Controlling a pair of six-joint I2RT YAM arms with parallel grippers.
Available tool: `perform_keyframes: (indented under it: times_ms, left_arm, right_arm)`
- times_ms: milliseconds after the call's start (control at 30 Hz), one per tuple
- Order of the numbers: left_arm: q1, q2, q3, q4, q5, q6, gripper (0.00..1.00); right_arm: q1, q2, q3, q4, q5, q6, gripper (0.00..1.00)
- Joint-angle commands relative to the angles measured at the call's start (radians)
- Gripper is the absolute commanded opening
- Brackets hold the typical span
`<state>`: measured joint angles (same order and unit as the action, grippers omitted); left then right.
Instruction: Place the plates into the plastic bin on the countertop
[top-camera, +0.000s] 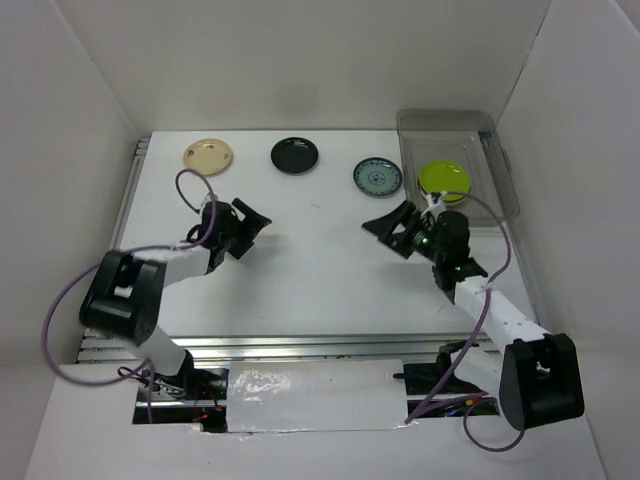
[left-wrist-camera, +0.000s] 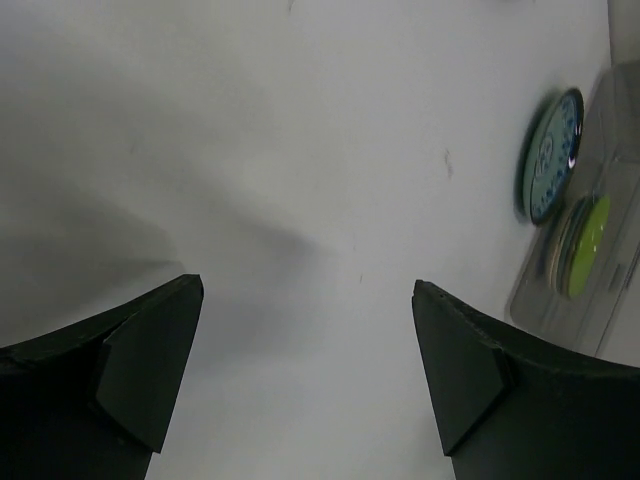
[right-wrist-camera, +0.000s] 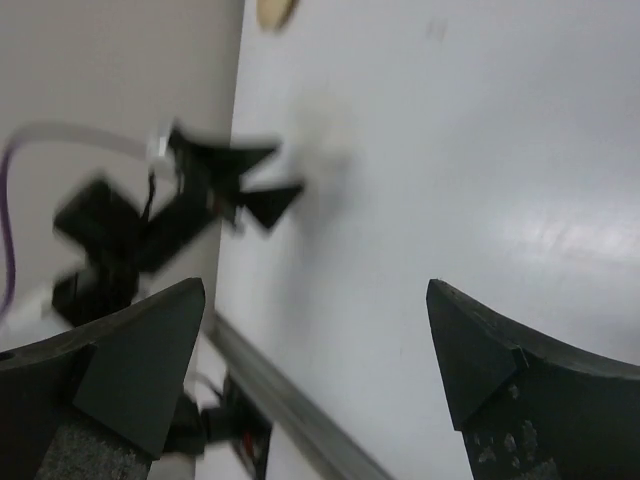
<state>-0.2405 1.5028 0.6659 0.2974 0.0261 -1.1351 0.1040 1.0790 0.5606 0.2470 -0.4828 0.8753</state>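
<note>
I should next move my left gripper outward and down onto the black plate's rim (top-camera: 274, 158) on the cream plate's side, because the bare countertop there leaves room for my open fingers.
On the white countertop (top-camera: 320, 290) a cream plate (top-camera: 208, 155), a black plate (top-camera: 294, 154) and a blue-patterned plate (top-camera: 377, 177) lie in a row at the back. The clear plastic bin (top-camera: 447, 123) stands at the back right with a lime green plate (top-camera: 445, 178) on top inside it. My left gripper (top-camera: 255, 228) is open and empty over bare countertop at the left. My right gripper (top-camera: 388, 232) is open and empty, just in front of the blue plate. The left wrist view shows the blue plate (left-wrist-camera: 552, 155) on the countertop and the green plate (left-wrist-camera: 590, 245) on a stack in the bin (left-wrist-camera: 622, 140).
White walls close in the countertop at the back and both sides. A metal rail (top-camera: 300, 345) runs along the near edge and also shows in the right wrist view (right-wrist-camera: 290, 420). The right wrist view shows my left gripper (right-wrist-camera: 235, 185) and the cream plate's edge (right-wrist-camera: 275, 10).
</note>
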Motion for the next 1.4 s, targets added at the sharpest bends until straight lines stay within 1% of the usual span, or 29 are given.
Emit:
perform_keyframes:
  times_ms: [0, 33, 67, 100, 167, 200, 233, 267, 300, 333, 367, 433, 467, 500, 533, 567, 600, 667, 767, 833, 867, 967, 1000, 1100, 1167, 1200, 1267, 1300, 1367]
  left_arm:
    - [0.017, 0.239, 0.194, 0.302, -0.061, -0.12, 0.99]
    - [0.023, 0.294, 0.243, 0.307, -0.054, -0.12, 0.99]
    - [0.029, 0.4, 0.295, 0.309, -0.045, -0.127, 0.99]
    - [0.039, 0.452, 0.401, 0.275, -0.04, -0.13, 0.99]
    - [0.038, 0.583, 0.524, 0.16, -0.069, -0.144, 0.99]
    - [0.04, 0.627, 0.661, 0.094, -0.113, -0.143, 0.99]
    - [0.038, 0.667, 0.735, -0.101, -0.142, -0.15, 0.99]
    - [0.033, 0.756, 0.885, -0.181, -0.19, -0.158, 0.99]
    - [0.033, 0.802, 0.964, -0.249, -0.205, -0.161, 0.99]
    - [0.033, 0.847, 1.039, -0.42, -0.216, -0.169, 0.95]
    - [0.035, 0.944, 1.195, -0.485, -0.221, -0.167, 0.9]
    - [0.04, 1.064, 1.322, -0.619, -0.215, -0.172, 0.85]
    - [0.049, 1.083, 1.378, -0.623, -0.206, -0.173, 0.81]
    - [0.052, 1.102, 1.385, -0.607, -0.187, -0.17, 0.75]
    - [0.058, 1.12, 1.388, -0.591, -0.169, -0.178, 0.73]
    - [0.061, 1.122, 1.382, -0.56, -0.158, -0.176, 0.69]
    - [0.063, 1.126, 1.379, -0.543, -0.152, -0.173, 0.55]
    - [0.063, 1.14, 1.387, -0.521, -0.143, -0.166, 0.52]
    - [0.06, 1.157, 1.4, -0.501, -0.132, -0.144, 0.43]
    - [0.058, 1.162, 1.393, -0.428, -0.112, -0.12, 0.36]
    - [0.052, 1.159, 1.393, -0.411, -0.115, -0.112, 0.28]
    - [0.033, 1.116, 1.358, -0.379, -0.159, -0.077, 0.1]
    - [0.026, 1.097, 1.336, -0.345, -0.175, -0.069, 0.0]
    - [0.007, 0.969, 1.256, -0.346, -0.236, -0.019, 0.0]
    - [-0.008, 0.885, 1.149, -0.369, -0.258, 0.0, 0.0]
    - [-0.023, 0.778, 1.032, -0.376, -0.268, 0.03, 0.0]
    - [-0.043, 0.656, 0.893, -0.356, -0.264, 0.066, 0.0]
    - [-0.061, 0.536, 0.75, -0.33, -0.23, 0.107, 0.0]
    - [-0.083, 0.427, 0.617, -0.307, -0.198, 0.129, 0.0]
  right_arm:
    - [0.121, -0.057, -0.137, 0.193, -0.122, 0.014, 1.0]
    - [0.146, -0.098, -0.165, 0.21, -0.117, 0.03, 1.0]
    - [0.169, -0.117, -0.192, 0.233, -0.111, 0.068, 1.0]
    - [0.206, -0.146, -0.238, 0.271, -0.102, 0.091, 1.0]
    - [0.241, -0.171, -0.267, 0.281, -0.08, 0.138, 1.0]
    - [0.276, -0.178, -0.293, 0.285, -0.07, 0.154, 1.0]
    - [0.292, -0.195, -0.306, 0.287, -0.041, 0.168, 1.0]
    - [0.319, -0.214, -0.326, 0.285, -0.015, 0.191, 1.0]
    - [0.33, -0.22, -0.338, 0.284, -0.014, 0.203, 1.0]
    - [0.335, -0.231, -0.346, 0.281, 0.007, 0.212, 1.0]
    - [0.347, -0.238, -0.356, 0.276, 0.022, 0.226, 1.0]
    - [0.364, -0.264, -0.358, 0.236, 0.068, 0.223, 1.0]
    - [0.365, -0.271, -0.343, 0.21, 0.078, 0.215, 1.0]
    - [0.373, -0.283, -0.335, 0.163, 0.084, 0.206, 1.0]
    - [0.372, -0.287, -0.326, 0.143, 0.085, 0.188, 1.0]
    - [0.373, -0.294, -0.311, 0.105, 0.088, 0.186, 1.0]
    - [0.376, -0.306, -0.308, 0.097, 0.09, 0.182, 1.0]
    - [0.379, -0.318, -0.304, 0.086, 0.09, 0.182, 1.0]
    - [0.381, -0.344, -0.303, 0.071, 0.085, 0.182, 1.0]
    - [0.379, -0.36, -0.297, 0.054, 0.089, 0.169, 1.0]
    - [0.379, -0.367, -0.292, 0.032, 0.098, 0.165, 1.0]
    - [0.379, -0.367, -0.294, 0.008, 0.118, 0.148, 1.0]
    - [0.373, -0.363, -0.295, 0.006, 0.119, 0.148, 1.0]
    - [0.364, -0.343, -0.298, 0.015, 0.121, 0.13, 1.0]
    - [0.362, -0.324, -0.288, 0.0, 0.142, 0.113, 1.0]
    - [0.362, -0.315, -0.26, -0.03, 0.174, 0.078, 1.0]
    - [0.362, -0.282, -0.214, -0.07, 0.213, 0.033, 1.0]
    - [0.362, -0.269, -0.158, -0.093, 0.245, -0.008, 1.0]
    - [0.362, -0.201, -0.095, -0.144, 0.277, -0.05, 1.0]
